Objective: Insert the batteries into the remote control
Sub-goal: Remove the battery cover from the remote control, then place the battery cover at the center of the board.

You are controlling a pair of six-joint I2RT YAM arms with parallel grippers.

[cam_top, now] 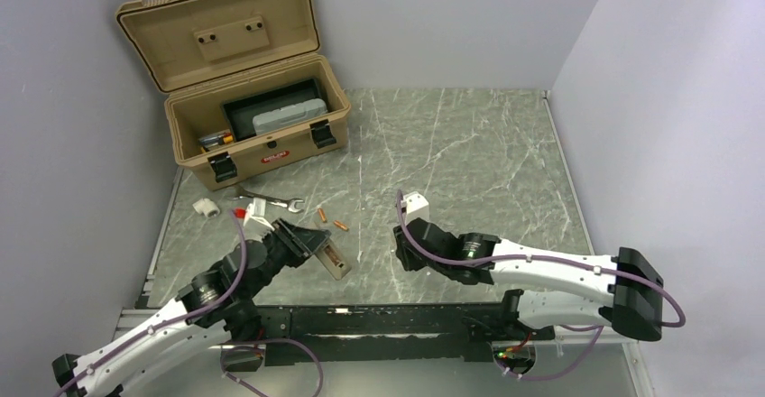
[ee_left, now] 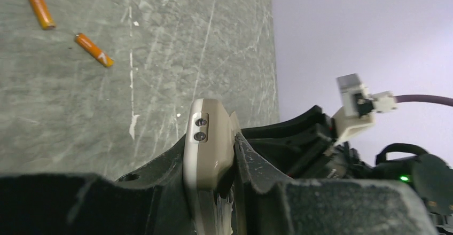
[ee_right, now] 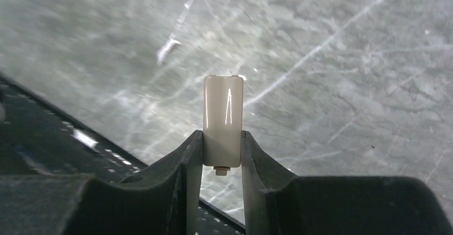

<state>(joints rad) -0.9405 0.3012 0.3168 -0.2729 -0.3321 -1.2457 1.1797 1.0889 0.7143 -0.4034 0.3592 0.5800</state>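
Note:
Both orange batteries are still loose, so my right gripper should next lower and release the cover onto the table below.
My left gripper (cam_top: 305, 240) is shut on the remote control (cam_top: 336, 260), held on edge just above the table; an orange strip shows in its greyish back. In the left wrist view the remote's beige end (ee_left: 208, 144) sticks out between the fingers, gripper (ee_left: 213, 166). Two orange batteries (cam_top: 322, 216) (cam_top: 341, 225) lie loose on the table beyond it, also seen from the left wrist as battery (ee_left: 37, 2) and battery (ee_left: 94, 49). My right gripper (ee_right: 222, 145) is shut on a small beige battery cover (ee_right: 223, 120), held over the table. In the top view the right gripper (cam_top: 403, 251) hides the cover.
An open tan toolbox (cam_top: 253, 117) stands at the back left. A wrench (cam_top: 271, 201), a small white block (cam_top: 207, 206) and a red-and-white item (cam_top: 251, 214) lie in front of it. A black rail (cam_top: 388, 316) runs along the near table edge. Walls close both sides.

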